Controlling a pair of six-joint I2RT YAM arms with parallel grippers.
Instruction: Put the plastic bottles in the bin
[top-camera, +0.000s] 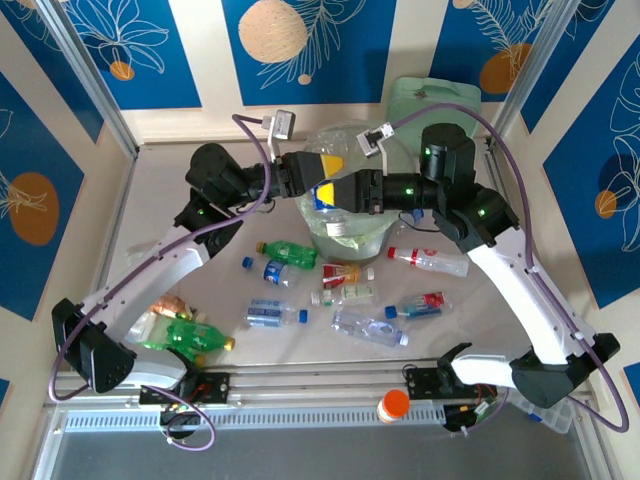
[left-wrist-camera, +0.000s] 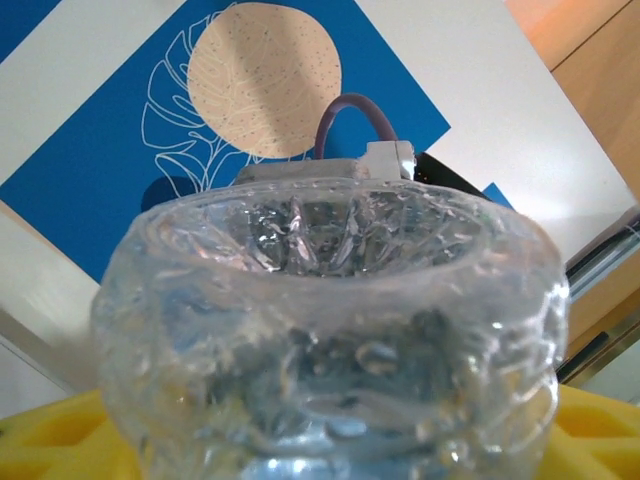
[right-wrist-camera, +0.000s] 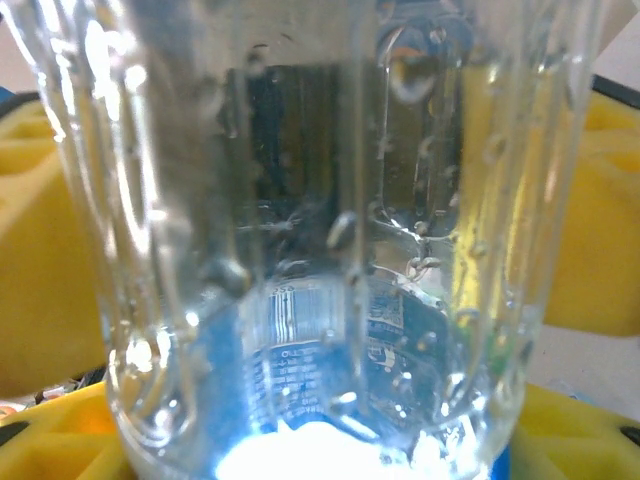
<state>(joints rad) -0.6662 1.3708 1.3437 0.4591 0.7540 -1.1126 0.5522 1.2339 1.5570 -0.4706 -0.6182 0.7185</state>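
Observation:
The bin's opening (top-camera: 357, 158) is lower and farther outward than my right gripper. My right gripper next needs to turn its level fingers down over that opening and release the blue-labelled bottle inside.
Both grippers meet above the bin (top-camera: 352, 236), a round translucent basket with a pale green liner. In the right wrist view, a clear plastic bottle (right-wrist-camera: 320, 120) with a blue label stands between the yellow fingers (right-wrist-camera: 40, 250), and my right gripper (right-wrist-camera: 320, 260) is shut on it. From above, its blue label (top-camera: 322, 198) shows at the right gripper (top-camera: 336, 190). The left gripper (top-camera: 328, 163) faces it from the left. Its wrist view has a clear bottle base (left-wrist-camera: 330, 300) between yellow pads (left-wrist-camera: 60, 440); the bottle hides whether they press. Several bottles (top-camera: 290, 253) lie on the table.
More bottles lie in front of the bin, among them one (top-camera: 428, 260) on the right, one (top-camera: 368, 327) near the front and a green one (top-camera: 190, 335) by the left arm. An orange-capped item (top-camera: 395, 404) sits on the front rail. A mint-green case (top-camera: 432, 100) stands behind the bin.

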